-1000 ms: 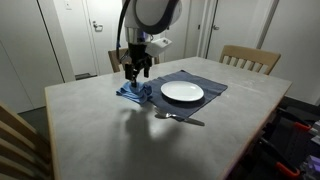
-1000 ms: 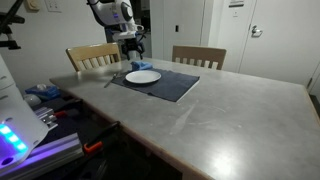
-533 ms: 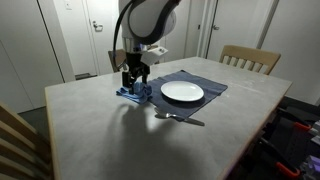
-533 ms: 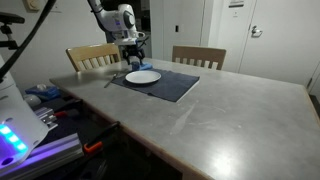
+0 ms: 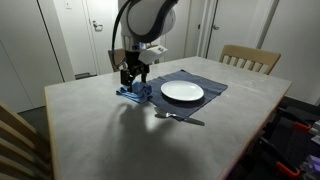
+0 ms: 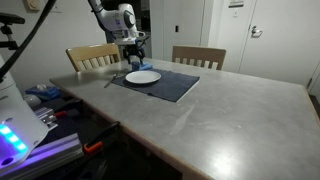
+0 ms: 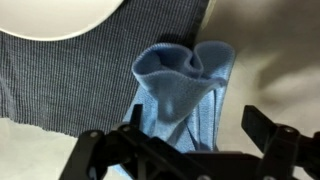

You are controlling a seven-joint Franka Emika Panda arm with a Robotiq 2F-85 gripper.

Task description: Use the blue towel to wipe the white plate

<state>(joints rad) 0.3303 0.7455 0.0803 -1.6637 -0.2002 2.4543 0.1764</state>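
Observation:
My gripper moves slightly down onto the folds of the towel's bunched middle (image 5: 139, 91) (image 7: 178, 108) next and closes its fingers, since that lies just below, already between the wide-open fingers.
The blue towel (image 5: 133, 92) lies bunched on the table at the edge of the dark placemat (image 5: 208, 78), beside the white plate (image 5: 182, 92). My gripper (image 5: 134, 78) hangs right over the towel, fingertips down at it. In the wrist view the jaws (image 7: 197, 125) stand wide open with the crumpled towel (image 7: 180, 80) between and ahead of them, and the plate rim (image 7: 50, 15) is at the top left. In an exterior view the gripper (image 6: 134, 52) hides most of the towel behind the plate (image 6: 143, 76).
A metal spoon (image 5: 180, 118) lies on the table in front of the placemat. Wooden chairs (image 5: 250, 58) (image 6: 198, 55) stand at the table's far sides. A cluttered bench with a lit device (image 6: 15, 140) stands beside the table.
My gripper has come down a little onto the towel and shifted slightly. The towel, plate and spoon have not moved.

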